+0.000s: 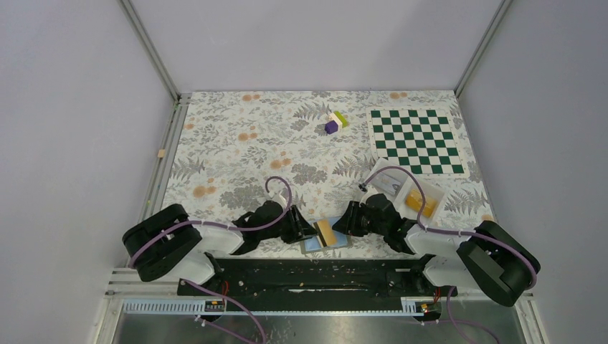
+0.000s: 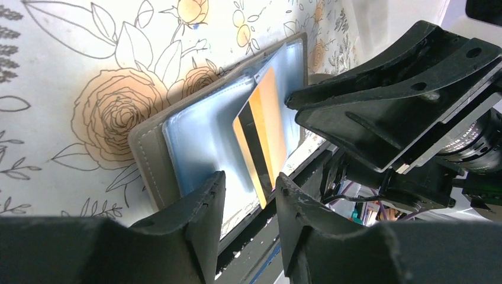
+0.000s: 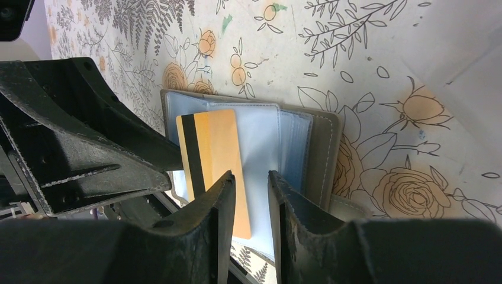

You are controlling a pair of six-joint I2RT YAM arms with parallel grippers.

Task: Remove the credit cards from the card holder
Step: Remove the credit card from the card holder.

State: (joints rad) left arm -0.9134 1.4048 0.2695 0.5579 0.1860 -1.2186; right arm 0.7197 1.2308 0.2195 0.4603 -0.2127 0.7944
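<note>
My left gripper closes nearly in place next on the credit card's near striped corner (image 1: 323, 244) (image 2: 264, 192), which is already between its fingers.
The card holder (image 1: 313, 246) lies open near the table's front edge, with light blue panels (image 2: 195, 130) and a grey outside (image 3: 328, 154). An orange credit card (image 1: 328, 231) with a black stripe (image 2: 266, 124) lies across the holder's middle, its near end close to the holder's edge (image 3: 213, 142). My left gripper (image 2: 250, 176) is open, and the card's near corner sits loose between its fingertips. My right gripper (image 3: 251, 174) is open over the blue panel, just beside the card. The two grippers face each other across the holder (image 1: 310, 231) (image 1: 343, 222).
A white divided tray (image 1: 416, 197) holding something yellow stands right behind the right arm. A green checkered mat (image 1: 416, 141) lies at the back right, with purple and yellow-green blocks (image 1: 334, 123) at the back. The black rail (image 1: 315, 276) runs along the table's near edge.
</note>
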